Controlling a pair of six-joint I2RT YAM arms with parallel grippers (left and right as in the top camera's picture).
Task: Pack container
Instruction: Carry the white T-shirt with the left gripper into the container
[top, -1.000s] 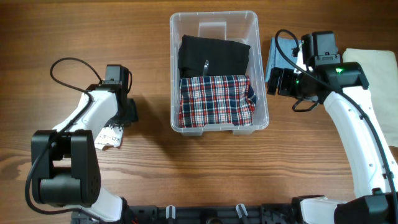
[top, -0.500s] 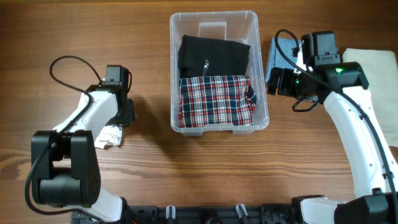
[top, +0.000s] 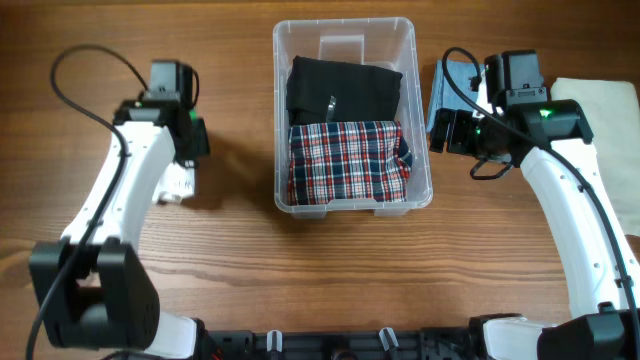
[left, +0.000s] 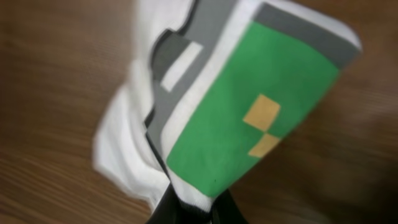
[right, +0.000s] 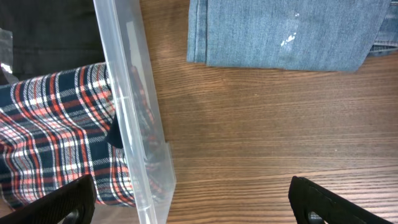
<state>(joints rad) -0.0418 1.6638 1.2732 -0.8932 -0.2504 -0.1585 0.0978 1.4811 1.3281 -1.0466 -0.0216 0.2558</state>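
Note:
My left gripper moves over the container (top: 344, 22) next and releases the white cloth onto the black garment (top: 340, 88), as that lies to the gripper's right in the overhead view.
The clear container (top: 344, 22) stands mid-table, holding a folded black garment (top: 340, 88) and a plaid cloth (top: 345, 165). To its left, my left gripper (top: 183, 168) is shut on a white cloth (top: 177, 187). In the left wrist view that white cloth (left: 249, 124) fills the frame, printed in green and grey, and is pinched between the dark jaws of the left gripper (left: 196, 211) at the bottom edge. My right gripper (top: 445, 130) is open just outside the container's right wall (right: 130, 124). Nothing lies between the wide-apart fingers of the right gripper (right: 196, 208).
Folded blue denim (top: 450, 85) lies right of the container, partly under the right arm, and fills the top of the right wrist view (right: 280, 31). A beige cloth (top: 600, 100) lies at the far right edge.
My left gripper has shut on the white cloth and carried it off its spot toward the far side of the table. The right arm has not moved.

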